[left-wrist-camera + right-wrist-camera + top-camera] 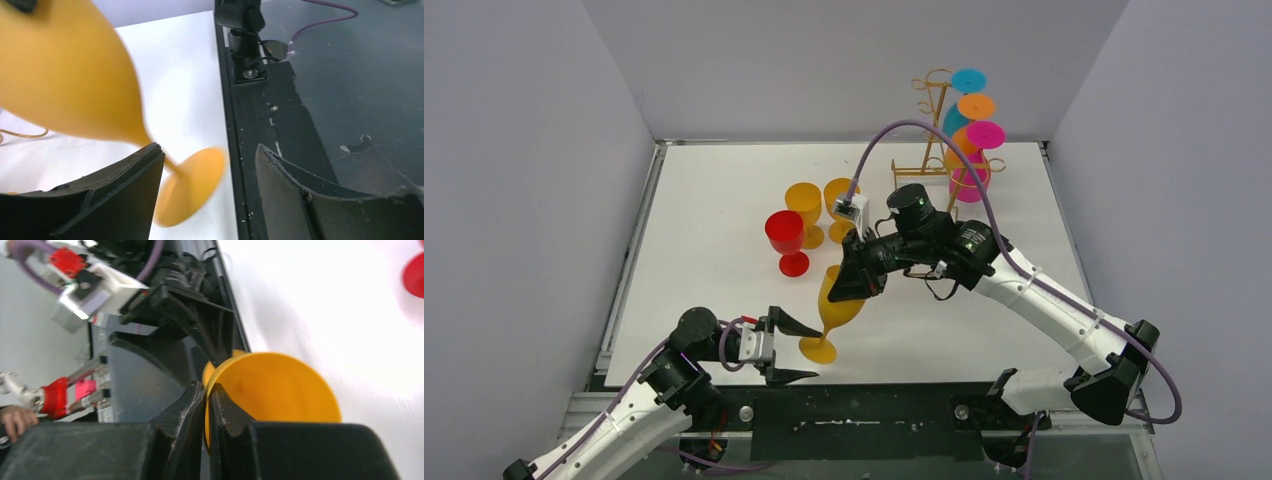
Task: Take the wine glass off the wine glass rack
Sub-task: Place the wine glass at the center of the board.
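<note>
My right gripper moves outward and down next to release the wine glass, since the bare tabletop [825, 257] beside the red glass lies outward of and below that gripper.
An orange-yellow wine glass [838, 303] hangs tilted over the near edge of the table, its foot [818, 349] lowest. My right gripper [856, 285] is shut on the rim of its bowl; in the right wrist view the two fingers pinch the thin wall of the wine glass [275, 385] at the right gripper [207, 387]. My left gripper [818, 353] stands open around the foot, gripping nothing. In the left wrist view the blurred wine glass [65, 85] shows beyond the left gripper [209, 148]. The gold wine glass rack [932, 130] stands at the back right.
Cyan [969, 80], orange [976, 106] and magenta [985, 135] glasses hang on the rack. A red glass [786, 240] and two yellow glasses [805, 208] stand upright mid-table, just behind the held glass. The black base rail [260, 125] borders the table's near edge.
</note>
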Available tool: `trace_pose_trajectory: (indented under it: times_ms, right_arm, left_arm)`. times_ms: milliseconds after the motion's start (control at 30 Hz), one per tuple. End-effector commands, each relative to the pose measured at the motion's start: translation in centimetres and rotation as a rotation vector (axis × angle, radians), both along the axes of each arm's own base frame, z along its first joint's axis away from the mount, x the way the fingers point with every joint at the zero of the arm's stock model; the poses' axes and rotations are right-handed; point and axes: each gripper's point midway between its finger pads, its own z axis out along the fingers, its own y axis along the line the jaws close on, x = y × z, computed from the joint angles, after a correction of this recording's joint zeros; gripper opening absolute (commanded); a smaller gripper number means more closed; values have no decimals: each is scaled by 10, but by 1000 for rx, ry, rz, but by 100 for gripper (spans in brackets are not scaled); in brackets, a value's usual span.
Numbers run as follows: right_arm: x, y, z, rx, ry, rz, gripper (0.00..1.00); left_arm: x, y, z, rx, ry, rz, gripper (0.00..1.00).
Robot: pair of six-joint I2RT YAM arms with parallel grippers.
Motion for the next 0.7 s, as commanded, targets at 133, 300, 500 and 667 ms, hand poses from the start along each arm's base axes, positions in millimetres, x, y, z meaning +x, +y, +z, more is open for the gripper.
trace_pose_trajectory:
  times_ms: [133,300,500,667]
  right_arm:
    - [28,-1,-1,-50,-230,-171,0]
    - [41,-7,-7,-99,-332,-299,0]
    - [66,-8,-26,-212,-507,-469,0]
    - [85,-4,-39,-332,-650,-560,0]
  left_arm:
    - [35,10,29,-33,-61,234,72]
    - [52,22,34,-37,-60,370,73]
    - [93,56,37,-16,21,698,74]
    - [121,95,37,-29,91,988,79]
